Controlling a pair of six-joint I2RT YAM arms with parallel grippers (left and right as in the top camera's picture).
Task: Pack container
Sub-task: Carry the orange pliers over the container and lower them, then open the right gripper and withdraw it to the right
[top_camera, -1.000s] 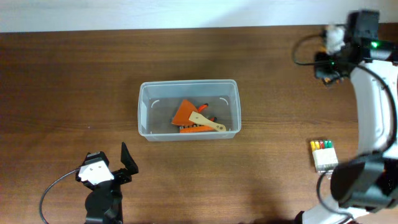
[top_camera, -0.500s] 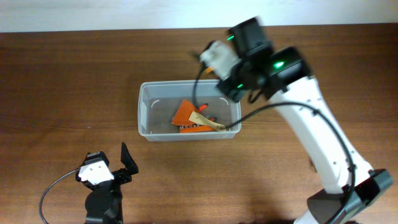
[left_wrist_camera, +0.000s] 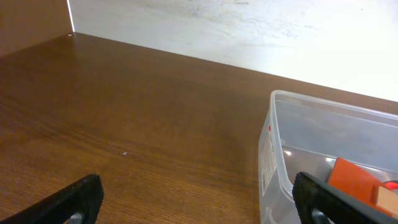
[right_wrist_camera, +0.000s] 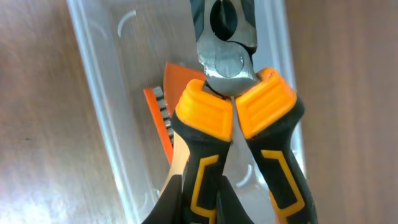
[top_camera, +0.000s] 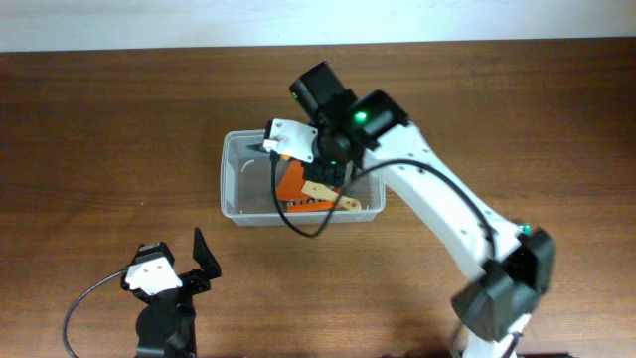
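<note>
The tub is open beneath the pliers [right_wrist_camera: 233, 81]. I will next move my right gripper down into the tub, over the orange scraper [right_wrist_camera: 179, 84], and let go of them there.
The container [top_camera: 231, 184] is a large clear plastic tub at mid-table; it also shows in the left wrist view [left_wrist_camera: 273, 155] and the right wrist view [right_wrist_camera: 99, 124]. Inside lie an orange scraper [top_camera: 292, 180] and a wooden-handled tool [top_camera: 333, 196]. My right gripper [right_wrist_camera: 199, 186] is shut on one handle of orange-and-black pliers [right_wrist_camera: 233, 81] and holds them over the tub, jaws pointing away. In the overhead view the right gripper [top_camera: 326, 164] hangs over the tub's middle. My left gripper [top_camera: 202, 261] is open and empty, in front of the tub's left end [left_wrist_camera: 199, 205].
The right arm [top_camera: 437, 214] stretches diagonally from the front right across the table to the tub. A white wall [left_wrist_camera: 249, 25] borders the table's far edge. Bare wood lies between the left gripper and the tub.
The right arm has swung from the far right back corner leftward and now hangs over the container with the pliers. The left arm has not moved.
</note>
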